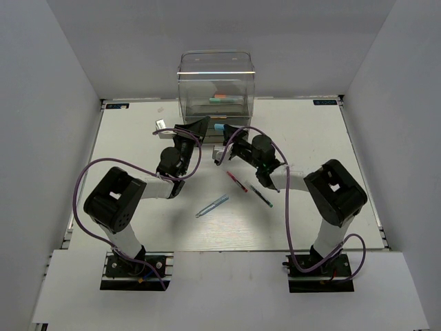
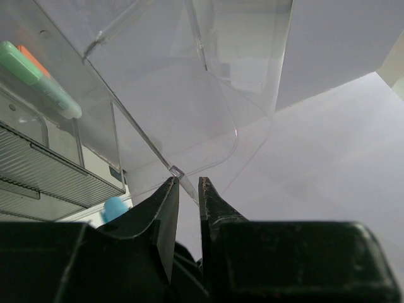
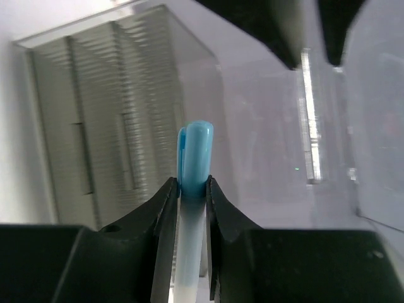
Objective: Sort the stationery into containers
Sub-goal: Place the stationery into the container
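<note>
The short blue marker goes outward over the drawer's clear rim next, in toward the mint-green marker (image 2: 44, 85). My right gripper releases it there, because markers already lie inside.
The containers, a tall clear drawer unit (image 1: 216, 76), stand at the back of the table, with a mint-green marker (image 2: 44, 85) and an orange marker (image 2: 30, 58) lying inside. A clear drawer (image 2: 189, 95) juts out of its front. My left gripper (image 1: 204, 124) (image 2: 188, 183) is slightly open at that drawer's thin clear rim. My right gripper (image 1: 225, 136) (image 3: 190, 186) is shut on a short blue marker (image 3: 196, 158) (image 1: 218, 128), held just in front of the unit (image 3: 95, 126), cap pointing at it. A red pen (image 1: 238, 183), a dark pen (image 1: 260, 195) and a silvery-blue pen (image 1: 212, 205) lie on the table.
The two grippers are close together in front of the unit. White walls enclose the table on three sides. The loose pens lie between the two arms.
</note>
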Robot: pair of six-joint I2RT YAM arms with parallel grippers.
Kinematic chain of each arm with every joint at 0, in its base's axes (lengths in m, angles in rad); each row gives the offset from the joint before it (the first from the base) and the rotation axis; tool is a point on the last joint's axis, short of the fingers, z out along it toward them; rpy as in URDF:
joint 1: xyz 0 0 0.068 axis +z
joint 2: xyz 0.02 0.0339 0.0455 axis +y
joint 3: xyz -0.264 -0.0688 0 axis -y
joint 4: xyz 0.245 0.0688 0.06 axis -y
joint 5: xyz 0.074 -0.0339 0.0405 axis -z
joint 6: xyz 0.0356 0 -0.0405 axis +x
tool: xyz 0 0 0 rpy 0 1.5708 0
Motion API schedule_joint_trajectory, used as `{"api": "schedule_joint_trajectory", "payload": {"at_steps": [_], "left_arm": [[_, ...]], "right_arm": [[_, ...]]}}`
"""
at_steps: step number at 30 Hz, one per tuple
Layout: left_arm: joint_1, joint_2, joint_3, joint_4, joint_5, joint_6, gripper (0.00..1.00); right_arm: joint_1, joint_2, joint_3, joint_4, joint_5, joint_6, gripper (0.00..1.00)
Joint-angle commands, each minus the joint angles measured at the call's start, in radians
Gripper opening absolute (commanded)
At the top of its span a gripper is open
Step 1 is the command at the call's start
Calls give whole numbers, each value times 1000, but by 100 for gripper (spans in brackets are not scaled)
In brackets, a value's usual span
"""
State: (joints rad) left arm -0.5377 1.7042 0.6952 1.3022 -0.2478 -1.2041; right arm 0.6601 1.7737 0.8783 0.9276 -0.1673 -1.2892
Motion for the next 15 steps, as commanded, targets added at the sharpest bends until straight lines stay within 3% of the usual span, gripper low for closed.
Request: {"api": "schedule_joint_trajectory", "payload": {"at_steps": [1,7,15], "left_arm": [[10,-51,18,155,-7,8,31],[10,-41,18,155,-7,8,31],[10,-41,18,146,-7,8,31]], "right_arm": [[-17,29,59,154,-12,-28,0],[-36,107,99,258,-44,-84,0],[-63,204,189,277,-57,-134,0]]}}
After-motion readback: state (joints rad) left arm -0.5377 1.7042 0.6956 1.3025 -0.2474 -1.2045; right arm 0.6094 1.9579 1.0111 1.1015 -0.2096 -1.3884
